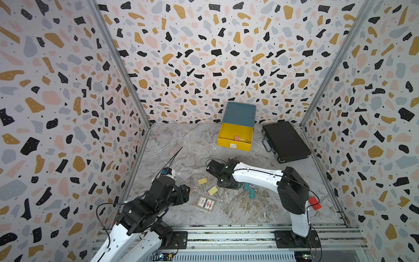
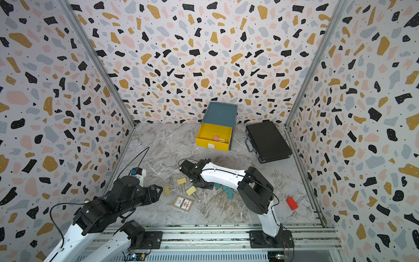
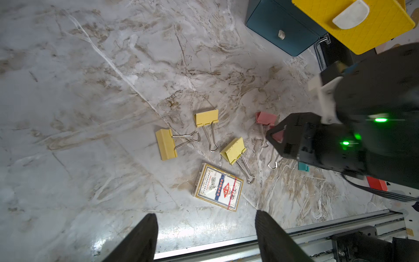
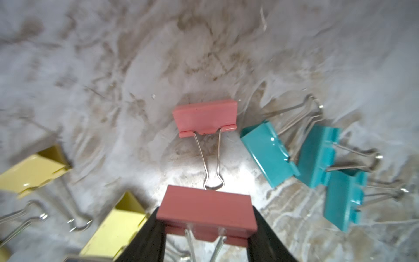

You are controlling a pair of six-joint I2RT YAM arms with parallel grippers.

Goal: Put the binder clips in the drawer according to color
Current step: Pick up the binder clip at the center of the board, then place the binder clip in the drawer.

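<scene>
The clip in my right gripper goes up and outward over the yellow top drawer (image 1: 234,145) next for release, since that drawer already holds a pink clip.
My right gripper (image 4: 207,226) is shut on a pink binder clip (image 4: 207,211), its fingers pressed against both ends of the body, low over the table. A second pink clip (image 4: 205,118) lies just beyond it. Three teal clips (image 4: 317,154) lie to one side and yellow clips (image 4: 34,170) to the other. In the left wrist view three yellow clips (image 3: 206,118) lie ahead of my open, empty left gripper (image 3: 206,229). The teal drawer chest (image 1: 239,113) stands at the back with its yellow top drawer (image 1: 234,145) pulled out. One pink clip (image 1: 237,138) lies inside it.
A black briefcase (image 1: 285,141) lies right of the chest. A printed card pack (image 1: 205,203) lies near the yellow clips. A red block (image 1: 314,203) sits at the right behind my right arm. A metal rail (image 1: 226,236) runs along the front edge.
</scene>
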